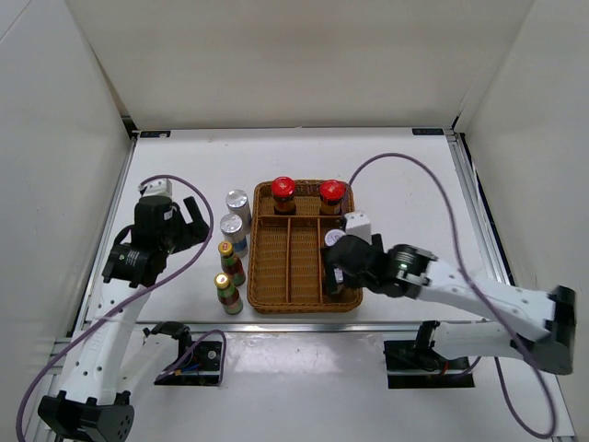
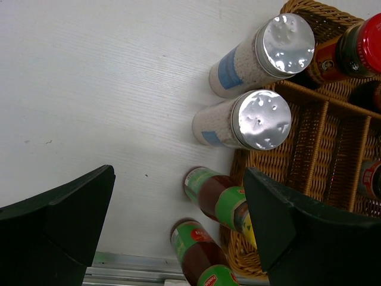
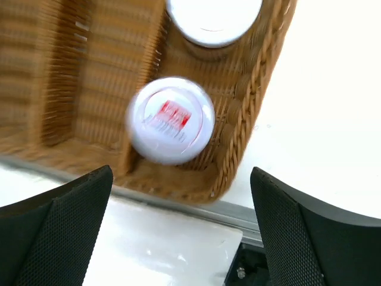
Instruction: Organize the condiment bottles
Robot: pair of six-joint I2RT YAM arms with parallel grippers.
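Observation:
The far silver cap gets my left gripper next, which comes outward, to the right in the top view and down, as its bottle stands outside the tray.
Two red-capped bottles stand in the back compartments of the wicker tray. Two tall silver-capped bottles and two slim yellow-capped dark bottles stand on the table left of the tray. My left gripper is open and empty, above and left of them; its wrist view shows the silver caps and dark bottles. My right gripper is open and empty above the tray's right compartment, where two short jars stand.
The tray's left and middle long compartments hold nothing. The table's front metal rail runs just below the tray. Cables loop over the table by each arm. White walls close in the left, back and right sides.

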